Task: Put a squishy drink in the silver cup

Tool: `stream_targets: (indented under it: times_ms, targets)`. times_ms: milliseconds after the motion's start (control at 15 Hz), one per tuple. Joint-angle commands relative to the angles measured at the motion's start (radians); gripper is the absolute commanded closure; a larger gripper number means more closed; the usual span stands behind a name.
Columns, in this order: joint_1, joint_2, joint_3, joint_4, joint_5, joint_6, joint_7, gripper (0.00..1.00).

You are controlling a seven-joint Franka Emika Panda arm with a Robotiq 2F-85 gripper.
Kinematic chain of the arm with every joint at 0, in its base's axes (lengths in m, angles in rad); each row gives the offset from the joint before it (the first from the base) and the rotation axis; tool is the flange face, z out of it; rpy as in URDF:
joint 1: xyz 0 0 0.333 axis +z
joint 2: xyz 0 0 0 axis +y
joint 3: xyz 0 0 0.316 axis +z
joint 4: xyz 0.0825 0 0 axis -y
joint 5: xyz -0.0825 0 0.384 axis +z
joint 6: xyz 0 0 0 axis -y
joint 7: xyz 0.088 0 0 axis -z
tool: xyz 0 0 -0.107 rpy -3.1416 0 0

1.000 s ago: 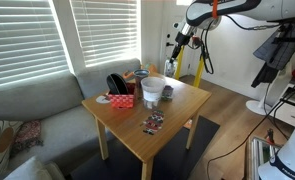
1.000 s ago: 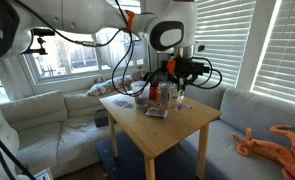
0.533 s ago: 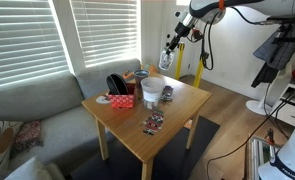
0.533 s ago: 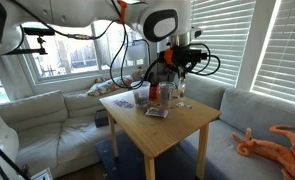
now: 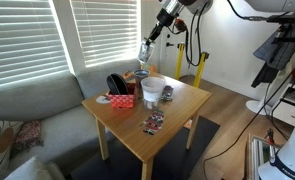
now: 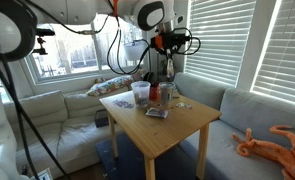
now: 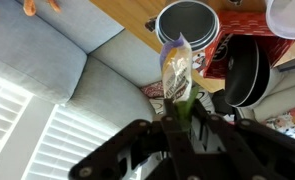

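Observation:
My gripper lowers next toward the silver cup's opening [image 7: 187, 19] below it and releases the squishy drink [image 7: 175, 68] there, since the drink hangs above the cup's rim.
My gripper [image 7: 177, 118] is shut on the squishy drink [image 7: 175, 68], a slim pale translucent pouch with a green end between the fingers. It hangs in the air above the table's far corner. The silver cup [image 7: 187, 20], round with a dark inside, stands on the table edge just past the pouch's tip. In an exterior view the gripper [image 5: 147, 47] holds the drink [image 5: 144, 52] above the silver cup [image 5: 140, 76]. It also shows high over the table's back in an exterior view [image 6: 166, 48].
A white cup [image 5: 152, 88], a dark cup [image 5: 167, 93], a red box [image 5: 121, 99] and a black round object [image 7: 249, 72] crowd the wooden table's [image 5: 177, 112] back. A flat dark printed packet [image 5: 153, 123] lies near the front. A grey sofa [image 7: 47, 70] is beside it.
The arm has swung a little sideways and up above the table's far side, carrying the drink. It now hangs over the silver cup. Table objects have not moved.

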Motion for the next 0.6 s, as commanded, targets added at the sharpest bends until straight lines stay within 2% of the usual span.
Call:
stream_targets:
  times_ms: [0,267,533]
  targets:
    - [-0.017,0.104,0.013,0.112,-0.002,-0.057,0.022,0.95]
    - [-0.029,0.154,0.024,0.153,-0.016,-0.108,0.046,0.95]
    - [-0.029,0.153,0.036,0.167,-0.018,-0.171,0.039,0.95]
